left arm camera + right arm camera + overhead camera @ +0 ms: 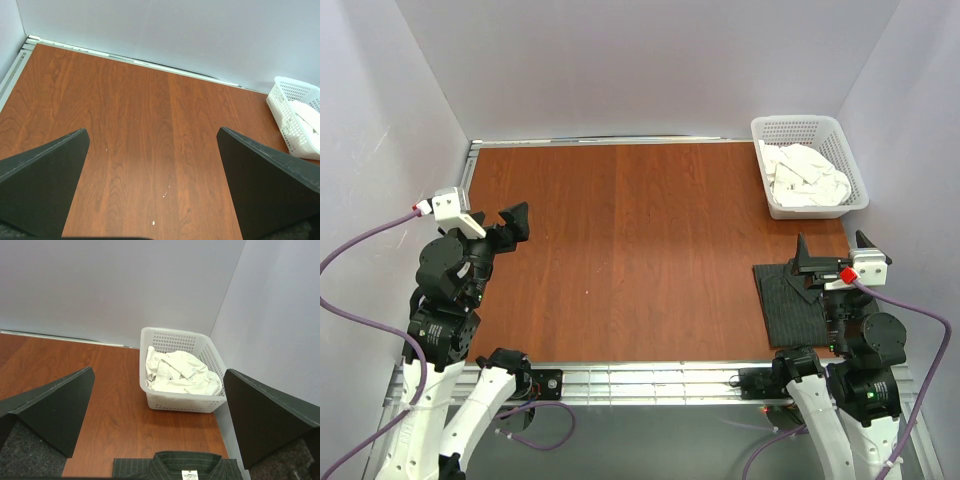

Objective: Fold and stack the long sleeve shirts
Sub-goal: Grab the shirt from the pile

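My right gripper reaches outward over the basket next and comes down to close on the crumpled white shirt (814, 172), because only the dark striped shirt (792, 306) lies folded.
The white shirt (806, 176) lies crumpled inside the white mesh basket (852, 160) at the back right; it also shows in the right wrist view (181, 372). The dark striped shirt (792, 306) lies folded flat at the front right of the table, collar visible in the right wrist view (187, 466). My right gripper (834, 252) is open and empty, held above the dark shirt. My left gripper (507, 225) is open and empty over the table's left side, far from both shirts.
The basket also shows at the right edge of the left wrist view (295, 117). Grey walls enclose the brown wooden table (640, 250) on three sides, with a metal rail (650, 380) along its near edge.
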Tool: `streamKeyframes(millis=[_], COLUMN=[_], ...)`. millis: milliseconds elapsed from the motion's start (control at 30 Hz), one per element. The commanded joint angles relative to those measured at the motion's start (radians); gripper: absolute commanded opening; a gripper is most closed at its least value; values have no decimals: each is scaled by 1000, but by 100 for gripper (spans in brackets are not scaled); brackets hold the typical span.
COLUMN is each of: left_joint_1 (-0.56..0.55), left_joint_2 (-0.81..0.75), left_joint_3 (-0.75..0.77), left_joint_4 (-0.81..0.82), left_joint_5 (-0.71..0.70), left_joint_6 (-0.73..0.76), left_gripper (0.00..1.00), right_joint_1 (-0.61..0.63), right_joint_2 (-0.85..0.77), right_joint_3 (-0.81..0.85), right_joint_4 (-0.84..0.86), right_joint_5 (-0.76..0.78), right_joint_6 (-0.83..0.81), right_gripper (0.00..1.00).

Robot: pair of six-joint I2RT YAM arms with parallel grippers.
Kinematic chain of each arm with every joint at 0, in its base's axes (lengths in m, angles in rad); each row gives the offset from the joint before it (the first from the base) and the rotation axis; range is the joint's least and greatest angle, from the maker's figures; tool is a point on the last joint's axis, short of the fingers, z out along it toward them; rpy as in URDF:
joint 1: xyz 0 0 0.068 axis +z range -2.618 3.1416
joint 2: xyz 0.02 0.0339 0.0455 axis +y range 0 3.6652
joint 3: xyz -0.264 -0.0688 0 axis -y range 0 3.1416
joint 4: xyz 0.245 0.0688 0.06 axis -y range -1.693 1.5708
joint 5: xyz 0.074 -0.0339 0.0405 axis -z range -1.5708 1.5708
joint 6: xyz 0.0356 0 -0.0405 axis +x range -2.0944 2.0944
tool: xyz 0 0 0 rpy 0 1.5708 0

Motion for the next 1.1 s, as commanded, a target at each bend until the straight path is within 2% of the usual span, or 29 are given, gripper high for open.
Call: streamKeyframes(millis=[0,133,300,533,767,867,1067], left_joint_1=[-3,-3,-3,-3,-13,-28,-69], left_joint_2=[-5,-9,-16,-17,-46,-66,-68], left_joint_3=[16,-9,-65,-173,-314,-367,-427], left_joint_4=[-8,5,21,54,123,150,190], left_joint_5=[-7,5,40,108,151,143,111], left_joint_6=[1,-2,-25,-45,-77,-94,-88], left_gripper=[98,98,98,98,98,98,98], right_joint_1=[5,6,5,5,-8,-64,-286], right_joint_2=[23,62,191,495,966,1140,1440], right_joint_3=[24,24,32,167,458,543,756], right_joint_4=[46,56,78,81,58,58,32], right_joint_5=[11,-52,-100,28,277,314,224], right_joint_6=[-4,12,65,182,256,269,383], right_gripper=[98,99,99,98,98,99,99])
